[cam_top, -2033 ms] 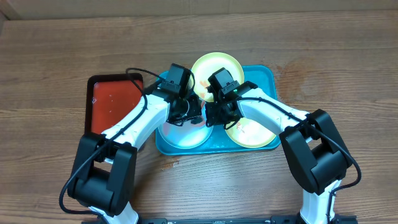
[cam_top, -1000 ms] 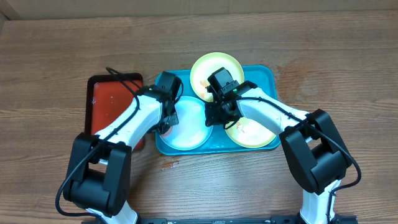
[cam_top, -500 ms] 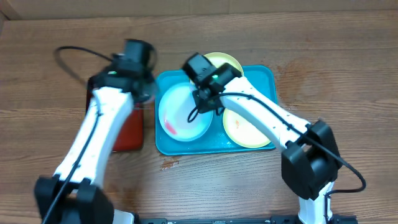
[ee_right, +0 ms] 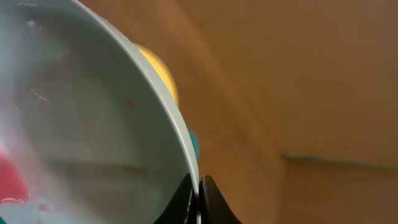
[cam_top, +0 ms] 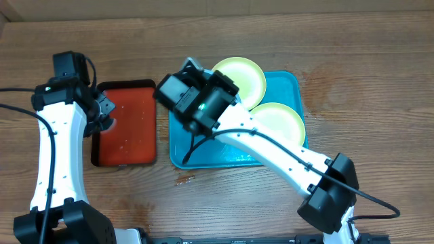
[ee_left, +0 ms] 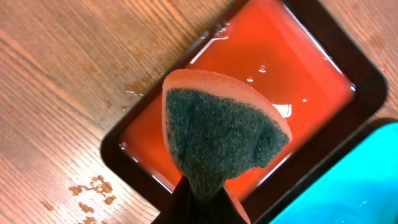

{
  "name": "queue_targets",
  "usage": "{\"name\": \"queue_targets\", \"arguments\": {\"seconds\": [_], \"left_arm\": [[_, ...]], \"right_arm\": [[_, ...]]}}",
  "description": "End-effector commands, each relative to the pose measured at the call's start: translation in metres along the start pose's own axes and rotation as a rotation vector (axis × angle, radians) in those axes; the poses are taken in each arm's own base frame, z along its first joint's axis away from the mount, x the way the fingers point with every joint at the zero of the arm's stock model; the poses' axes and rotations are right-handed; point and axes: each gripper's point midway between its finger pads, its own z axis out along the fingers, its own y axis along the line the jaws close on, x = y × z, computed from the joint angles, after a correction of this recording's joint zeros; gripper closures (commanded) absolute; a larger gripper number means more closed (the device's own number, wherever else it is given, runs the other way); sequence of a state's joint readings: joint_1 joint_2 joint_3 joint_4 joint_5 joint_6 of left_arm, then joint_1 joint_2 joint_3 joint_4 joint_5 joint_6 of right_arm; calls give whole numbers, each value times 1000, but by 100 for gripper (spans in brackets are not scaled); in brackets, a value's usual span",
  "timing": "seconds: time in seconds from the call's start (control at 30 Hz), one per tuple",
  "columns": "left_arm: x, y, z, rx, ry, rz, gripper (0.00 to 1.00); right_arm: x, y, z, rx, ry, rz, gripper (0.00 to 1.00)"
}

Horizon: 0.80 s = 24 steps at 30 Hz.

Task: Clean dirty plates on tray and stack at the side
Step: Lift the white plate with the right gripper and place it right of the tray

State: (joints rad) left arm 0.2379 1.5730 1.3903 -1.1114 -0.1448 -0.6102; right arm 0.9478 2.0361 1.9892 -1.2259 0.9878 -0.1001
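Observation:
The right gripper will next carry the light blue plate to the right in the overhead view, past the turquoise tray, and then lower it onto the open wood (cam_top: 359, 108).
My right gripper (ee_right: 198, 186) is shut on the rim of the light blue plate (ee_right: 93, 124) and holds it tilted up in the air; a pink smear shows low on it. In the overhead view the right gripper (cam_top: 180, 78) is above the left part of the turquoise tray (cam_top: 224, 159), and my wrist hides most of that plate. Two pale yellow-green plates remain: one (cam_top: 237, 78) leans on the tray's back rim, one (cam_top: 278, 122) lies in the tray's right half. My left gripper (ee_left: 205, 199) is shut on a green-faced orange sponge (ee_left: 217, 130) above the red tray (ee_left: 292, 74).
The red tray with the black rim (cam_top: 132, 125) lies left of the turquoise tray and holds a film of water. Small crumbs or drops lie on the wooden table (ee_left: 93, 186) beside it. A cardboard wall runs along the table's back edge (cam_top: 217, 7).
My right gripper has lifted the light blue plate off the tray, up and to the left. My left arm has swung left with the sponge to the red tray's left side.

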Motion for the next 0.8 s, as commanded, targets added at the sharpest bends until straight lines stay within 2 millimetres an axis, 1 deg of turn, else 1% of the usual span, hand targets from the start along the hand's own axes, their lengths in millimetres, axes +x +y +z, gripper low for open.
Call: {"name": "queue_targets", "arguments": {"seconds": [0.0, 0.07, 0.2, 0.27, 0.33, 0.37, 0.4, 0.43, 0.47, 0.5, 0.53, 0.57, 0.63, 0.67, 0.7, 0.77], "left_arm": [[-3, -1, -5, 19, -6, 2, 96], [-3, -1, -5, 20, -6, 2, 96], [-3, -1, -5, 19, -6, 2, 96], [-3, -1, -5, 19, -6, 2, 96], [-3, -1, -5, 19, -6, 2, 96], [-3, -1, -5, 19, -6, 2, 96], [-3, -1, -5, 19, -6, 2, 96], [-3, -1, -5, 19, -6, 2, 96], [-3, -1, -5, 19, -6, 2, 96], [-3, -1, -5, 19, -5, 2, 96], [-2, 0, -5, 17, -2, 3, 96], [-2, 0, -5, 15, 0, 3, 96], [-1, 1, -5, 13, 4, 3, 96], [-1, 1, -5, 13, 4, 3, 96], [-1, 1, -5, 13, 4, 3, 96], [-1, 1, -5, 13, 4, 3, 96]], "right_arm": [[-13, -32, -20, 199, -39, -65, 96], [-17, -35, -27, 241, -53, -79, 96], [-20, -49, -39, 353, -56, -97, 96], [-21, -50, -41, 361, -62, -98, 96], [-24, -45, -39, 330, -76, -74, 96], [-26, -35, -37, 271, -87, -63, 96], [-27, -20, -33, 176, -99, -56, 96], [-27, -1, -28, 59, -103, -64, 96], [-24, 25, -24, -101, -102, -84, 96], [-21, 47, -21, -243, -98, -94, 96], [-18, 61, -17, -342, -89, -101, 96], [-14, 63, -10, -369, -72, -95, 96], [-7, 48, 6, -319, -32, -73, 96], [-6, 35, 11, -275, -18, -30, 96], [-6, 17, 18, -228, -8, 54, 96], [-6, -2, 28, -244, -1, 172, 96]]}}
